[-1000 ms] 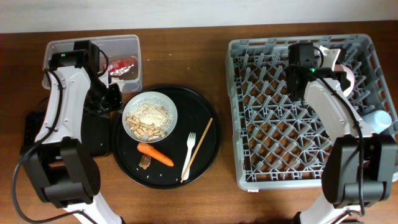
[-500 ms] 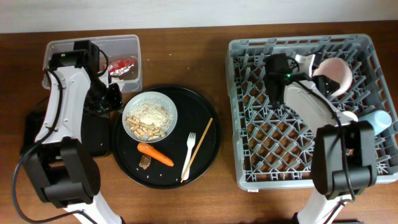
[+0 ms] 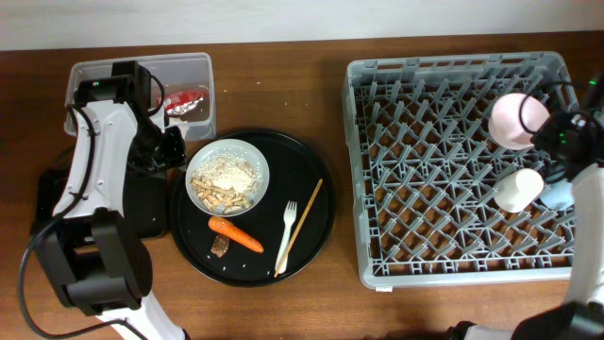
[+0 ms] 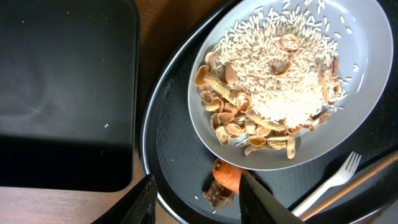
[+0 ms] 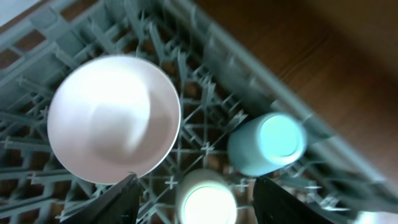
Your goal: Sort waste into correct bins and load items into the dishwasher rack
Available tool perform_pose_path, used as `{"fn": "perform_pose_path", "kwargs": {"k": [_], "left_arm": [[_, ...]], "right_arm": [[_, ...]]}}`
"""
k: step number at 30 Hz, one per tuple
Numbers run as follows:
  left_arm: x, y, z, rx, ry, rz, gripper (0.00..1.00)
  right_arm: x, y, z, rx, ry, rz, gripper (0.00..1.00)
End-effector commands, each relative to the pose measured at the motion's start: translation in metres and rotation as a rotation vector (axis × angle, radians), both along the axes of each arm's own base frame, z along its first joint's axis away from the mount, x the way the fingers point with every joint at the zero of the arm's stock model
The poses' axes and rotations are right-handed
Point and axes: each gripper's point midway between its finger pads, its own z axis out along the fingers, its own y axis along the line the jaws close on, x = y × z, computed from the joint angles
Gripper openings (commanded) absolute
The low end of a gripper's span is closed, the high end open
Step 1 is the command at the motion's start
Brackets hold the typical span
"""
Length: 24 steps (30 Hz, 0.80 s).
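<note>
My open right gripper lowers and tilts its fingers onto the pink bowl's rim by the cups next, then closes, since that rim stands uncovered below it.
My left gripper (image 4: 199,202) hangs open over the near left rim of the round black tray, with the orange carrot (image 4: 227,176) and brown morsel (image 4: 216,195) below it. The pale grey plate-bowl (image 3: 227,177) holds grainy food scraps (image 4: 280,81). On the same tray lie the white fork (image 3: 286,236) and chopsticks (image 3: 304,219). My right gripper (image 5: 199,202) is open above the dishwasher rack (image 3: 359,170), over the cream cup (image 3: 519,189). The pink bowl (image 5: 115,118) and blue cup (image 5: 267,143) stand beside it. The red wrapper (image 3: 187,102) lies in the clear tub (image 3: 142,71).
The shallow black bin (image 4: 62,93) sits left of the round black tray (image 3: 307,165), partly under my left arm (image 3: 94,151). My right arm (image 3: 580,142) hangs at the rack's right edge. Bare wooden table runs between the tray and the rack.
My right gripper opened and drew back from the rack's far middle to its right edge, leaving the pink bowl in the far right corner. The left arm has not moved.
</note>
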Motion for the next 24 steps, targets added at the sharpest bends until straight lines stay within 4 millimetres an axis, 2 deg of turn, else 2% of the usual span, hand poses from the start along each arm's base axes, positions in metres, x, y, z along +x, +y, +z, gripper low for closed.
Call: {"fn": "perform_pose_path", "kwargs": {"k": [1,2,4,8,9,10,12,13,14,15,16,17,19,20,21,22,23,24], "left_arm": [[0.000,-0.001,0.002,-0.006,-0.006,0.014,0.43],[0.000,-0.001,0.002,-0.006,-0.006,0.014,0.42],[-0.001,-0.001,0.002,-0.006,-0.005,0.013,0.43],[-0.001,-0.001,0.002,-0.007,-0.002,0.013,0.43],[-0.001,-0.001,0.002,-0.007,-0.002,0.013,0.42],[-0.002,-0.001,0.002,-0.007,0.000,0.013,0.42],[-0.002,-0.001,0.002,-0.007,0.003,0.013,0.42],[-0.003,-0.001,0.002,-0.007,0.007,0.013,0.42],[-0.004,-0.001,0.002,-0.008,0.009,0.013,0.42],[-0.004,-0.001,0.002,-0.008,0.009,0.013,0.42],[-0.004,-0.001,0.002,-0.008,0.009,0.013,0.42],[-0.004,-0.001,0.002,-0.008,0.009,0.013,0.42],[-0.004,-0.001,0.002,-0.008,0.009,0.013,0.42],[-0.004,-0.001,0.002,-0.008,0.009,0.013,0.42],[-0.004,-0.001,0.002,-0.008,0.009,0.013,0.42],[-0.004,-0.001,0.002,-0.008,0.009,0.013,0.42],[-0.004,-0.001,0.002,-0.008,0.009,0.013,0.43],[-0.004,-0.001,0.002,-0.008,0.009,0.013,0.42]], "right_arm": [[0.014,-0.001,-0.040,0.250,-0.034,0.048,0.56],[0.018,-0.004,-0.050,0.257,-0.020,0.045,0.56],[0.029,-0.013,-0.069,0.256,-0.014,0.036,0.43],[0.034,-0.015,-0.096,0.284,0.028,0.030,0.34],[0.033,-0.015,-0.105,0.297,0.049,0.027,0.22],[0.033,-0.015,-0.107,0.298,0.051,0.027,0.04],[0.035,-0.017,-0.093,0.277,0.024,0.028,0.04],[0.039,-0.021,-0.059,0.228,-0.043,0.034,0.04],[0.037,-0.025,-0.038,0.178,-0.069,0.022,0.04],[0.031,-0.032,-0.009,0.073,-0.076,0.007,0.04],[0.019,-0.038,0.024,-0.114,-0.046,-0.027,0.04],[0.003,-0.042,0.046,-0.271,0.007,-0.112,0.04],[-0.013,-0.032,0.073,-0.565,0.143,-0.241,0.04],[-0.011,-0.020,0.084,-0.696,0.184,-0.280,0.04],[-0.004,-0.001,0.090,-0.866,0.260,-0.313,0.04],[0.003,0.007,0.083,-0.923,0.310,-0.302,0.04],[0.012,0.013,0.071,-0.988,0.398,-0.269,0.04],[0.024,0.021,0.045,-1.050,0.518,-0.200,0.04]]}}
